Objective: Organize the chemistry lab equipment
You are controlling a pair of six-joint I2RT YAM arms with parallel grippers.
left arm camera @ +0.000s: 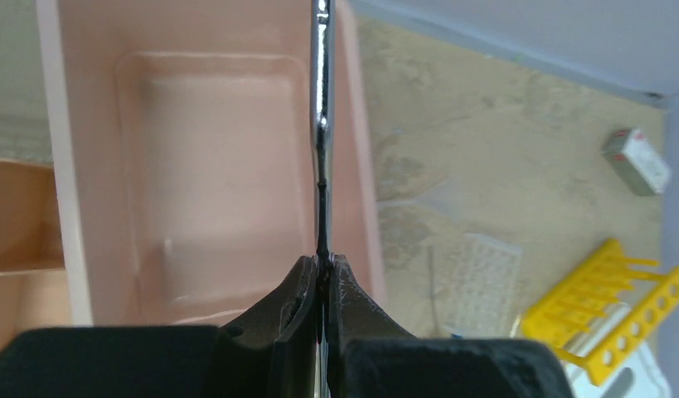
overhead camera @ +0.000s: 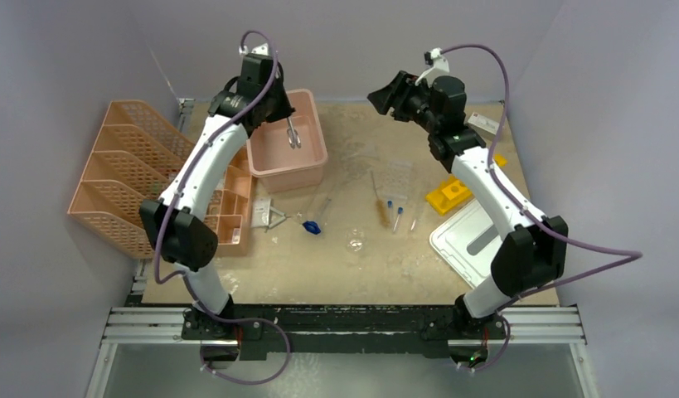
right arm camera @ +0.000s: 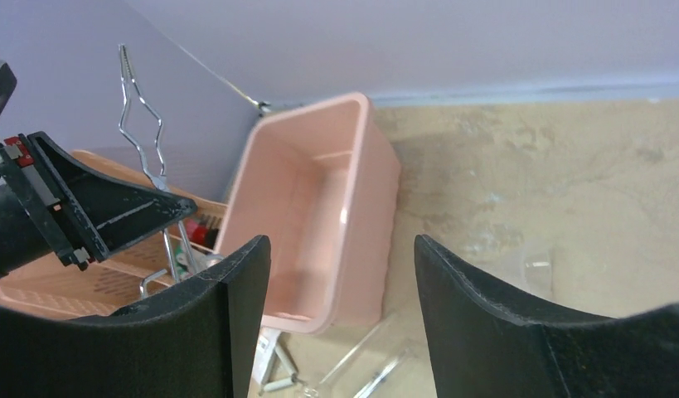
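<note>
My left gripper moves down between the pink bin's sides next and releases the metal scissor-tongs there, because the pink bin's bottom lies bare below the tongs [overhead camera: 293, 133].
My left gripper [left arm camera: 323, 262] is shut on the metal scissor-tongs [left arm camera: 321, 124] and holds them above the pink bin [left arm camera: 356, 174]. From above, the tongs [overhead camera: 293, 133] hang over the bin [overhead camera: 318, 133] at the left gripper [overhead camera: 283, 118]. My right gripper [right arm camera: 342, 242] is open and empty, raised over the table and facing the bin [right arm camera: 365, 174]; it also sees the tongs [right arm camera: 142, 108]. On the table lie a wire tube brush [overhead camera: 375, 204], blue-capped tubes [overhead camera: 395, 212], a tiny beaker [overhead camera: 355, 242], a blue-ended dropper [overhead camera: 312, 225], a clear rack [left arm camera: 482, 276] and a yellow rack [overhead camera: 448, 196].
Orange mesh file trays [overhead camera: 124, 174] stand at the left. A white lid [overhead camera: 468, 240] lies by the right arm's base. A small box [overhead camera: 485, 123] sits at the back right. Small white items [overhead camera: 268, 214] lie in front of the bin.
</note>
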